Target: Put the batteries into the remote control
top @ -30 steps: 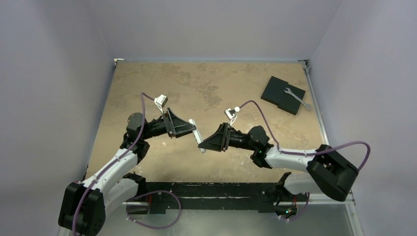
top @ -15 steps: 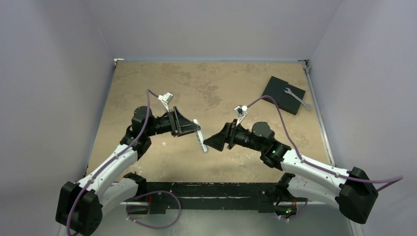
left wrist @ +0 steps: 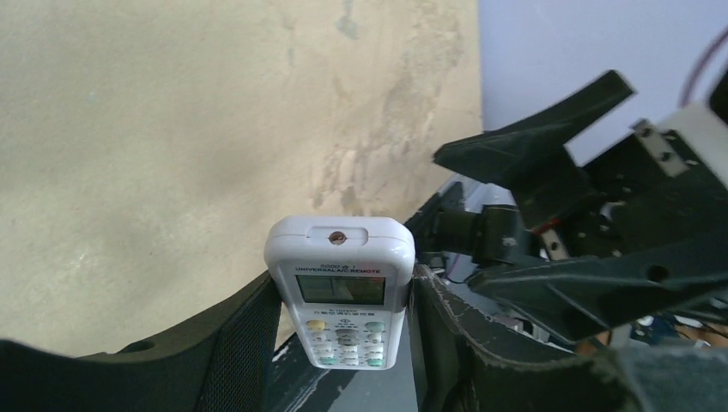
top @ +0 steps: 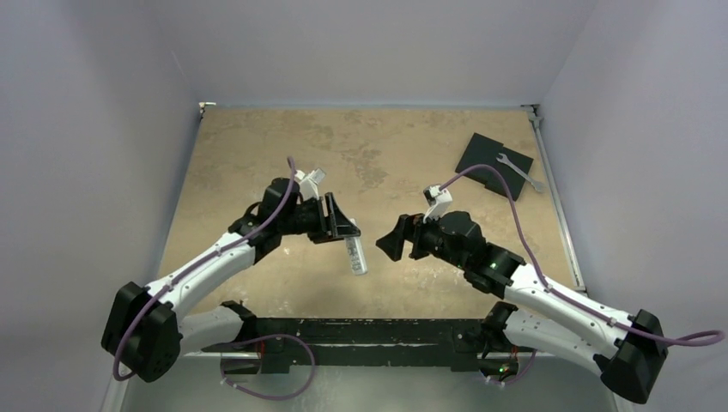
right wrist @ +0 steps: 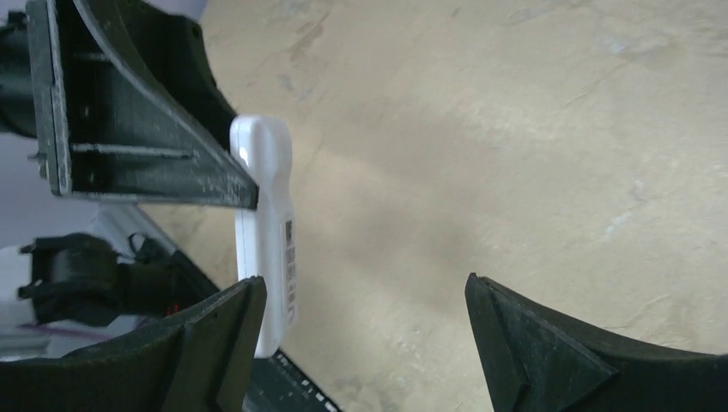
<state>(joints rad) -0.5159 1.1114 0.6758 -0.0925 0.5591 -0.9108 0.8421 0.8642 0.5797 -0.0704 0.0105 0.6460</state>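
My left gripper holds the remote control (top: 354, 255) still above the table, so next it needs to turn and go down to the bare tabletop below to release it.
The white remote control (top: 354, 255) hangs over the middle of the table, my left gripper (top: 346, 233) shut on its sides. The left wrist view shows its face with the pale green screen and buttons (left wrist: 339, 292) between my left gripper's (left wrist: 339, 285) fingers. My right gripper (top: 389, 245) is just right of it, open and apart from it. In the right wrist view the remote control's (right wrist: 268, 230) back and side sit beside the left finger of my right gripper (right wrist: 365, 287), with only bare table between the jaws. No batteries show in any view.
A black flat square pad (top: 491, 161) lies at the far right with a silver wrench (top: 520, 172) on it. A black rail (top: 360, 336) runs along the near edge between the arm bases. Grey walls close in the table on three sides.
My left arm swung right and nearer with the remote, which now points toward the near edge. My right gripper opened wider and drew back to the right.
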